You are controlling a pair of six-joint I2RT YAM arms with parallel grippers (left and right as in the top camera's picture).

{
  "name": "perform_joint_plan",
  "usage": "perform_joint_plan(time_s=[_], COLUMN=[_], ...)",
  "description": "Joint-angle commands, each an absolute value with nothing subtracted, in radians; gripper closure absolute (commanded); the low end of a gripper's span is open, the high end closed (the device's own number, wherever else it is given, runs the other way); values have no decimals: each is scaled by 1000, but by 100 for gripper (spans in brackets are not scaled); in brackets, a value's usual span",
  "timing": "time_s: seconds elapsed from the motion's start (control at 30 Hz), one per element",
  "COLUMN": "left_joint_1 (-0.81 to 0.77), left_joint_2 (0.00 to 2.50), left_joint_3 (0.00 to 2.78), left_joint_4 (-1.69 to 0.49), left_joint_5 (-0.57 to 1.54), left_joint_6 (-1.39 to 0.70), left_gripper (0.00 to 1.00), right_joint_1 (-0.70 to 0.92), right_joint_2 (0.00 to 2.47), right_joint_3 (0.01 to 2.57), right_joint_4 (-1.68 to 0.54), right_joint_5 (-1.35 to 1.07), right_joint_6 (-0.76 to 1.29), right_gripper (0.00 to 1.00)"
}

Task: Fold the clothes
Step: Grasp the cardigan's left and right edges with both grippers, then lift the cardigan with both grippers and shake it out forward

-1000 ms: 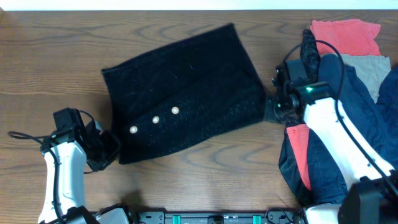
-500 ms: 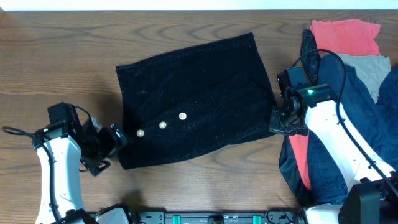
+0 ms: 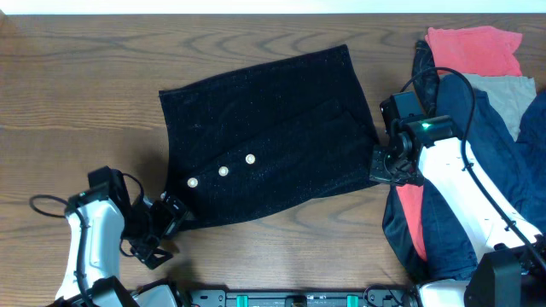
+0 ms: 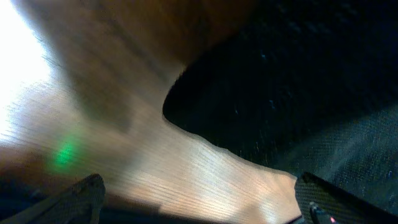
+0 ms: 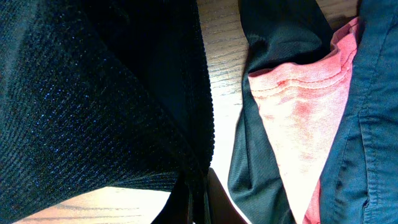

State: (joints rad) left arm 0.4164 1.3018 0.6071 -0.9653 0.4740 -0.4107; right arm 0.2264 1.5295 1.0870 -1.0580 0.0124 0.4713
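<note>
Next, my left gripper moves in toward the clothes point(image 3: 273, 128), brings its fingers around the free near corner of the clothes and closes. Only bare wood is between the open fingers now.
The clothes point(image 3: 273, 128), a black sparkly knit piece with three pale buttons point(image 3: 223, 171), lie spread flat mid-table. My left gripper point(image 3: 165, 228) stands open just off its front-left corner, touching nothing. In the left wrist view the clothes point(image 4: 298, 81) fill the upper right, and only bare wood lies between the wide-apart fingertips point(image 4: 68, 202) of the left gripper point(image 4: 199, 208). My right gripper point(image 3: 386, 166) is shut on the clothes' front-right corner. In the right wrist view the knit point(image 5: 93, 93) bunches into the closed right gripper point(image 5: 198, 193).
A heap of other laundry sits at the right: a coral-red cloth point(image 3: 473, 47), a grey cloth point(image 3: 508, 94) and a navy garment point(image 3: 490, 162) under my right arm. Coral cloth point(image 5: 298, 106) and navy fabric point(image 5: 373, 124) lie close beside the right gripper. The table's front edge point(image 3: 299, 298) is near my left gripper.
The clothes slid to the right and stopped. My left gripper let go of the front-left corner, opened wide and drew back toward the front edge. The right gripper stays clamped.
</note>
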Motion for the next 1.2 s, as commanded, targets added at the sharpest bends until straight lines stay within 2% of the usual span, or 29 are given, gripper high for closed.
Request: perform_joint_plan(time_s=[0.0, 0.07, 0.13, 0.17, 0.23, 0.3, 0.4, 0.47, 0.8, 0.97, 1.17], left_joint_1=[419, 419, 419, 419, 419, 419, 419, 419, 419, 419, 419], left_joint_2=[1308, 1308, 1308, 1308, 1308, 1308, 1307, 1307, 1298, 1261, 1218], left_joint_3=[556, 540, 538, 538, 538, 538, 538, 538, 672, 858, 1157], left_joint_4=[-895, -828, -794, -785, -778, -774, -760, -752, -852, -1004, -1182], left_joint_5=[538, 540, 540, 540, 539, 538, 538, 539, 539, 538, 540], left_joint_6=[-505, -508, -507, -507, -507, -506, -491, -477, -331, -230, -191], left_gripper=[8, 23, 44, 49, 51, 57, 76, 94, 94, 94, 94], right_joint_1=[217, 217, 217, 217, 217, 217, 217, 217, 217, 214, 215], right_joint_2=[1524, 1524, 1524, 1524, 1524, 1524, 1524, 1524, 1517, 1439, 1295], right_joint_3=[1082, 1082, 1082, 1082, 1082, 1082, 1082, 1082, 1083, 1112, 1240], right_joint_4=[-1064, -1063, -1063, -1063, -1064, -1064, -1063, -1066, -1091, -1093, -1106], right_joint_5=[47, 47, 48, 48, 48, 48, 48, 48, -47, -58, -86], right_joint_6=[481, 481, 481, 481, 481, 481, 481, 481, 449, 445, 340], right_gripper=[99, 99, 99, 99, 99, 99, 99, 99, 99, 99, 99])
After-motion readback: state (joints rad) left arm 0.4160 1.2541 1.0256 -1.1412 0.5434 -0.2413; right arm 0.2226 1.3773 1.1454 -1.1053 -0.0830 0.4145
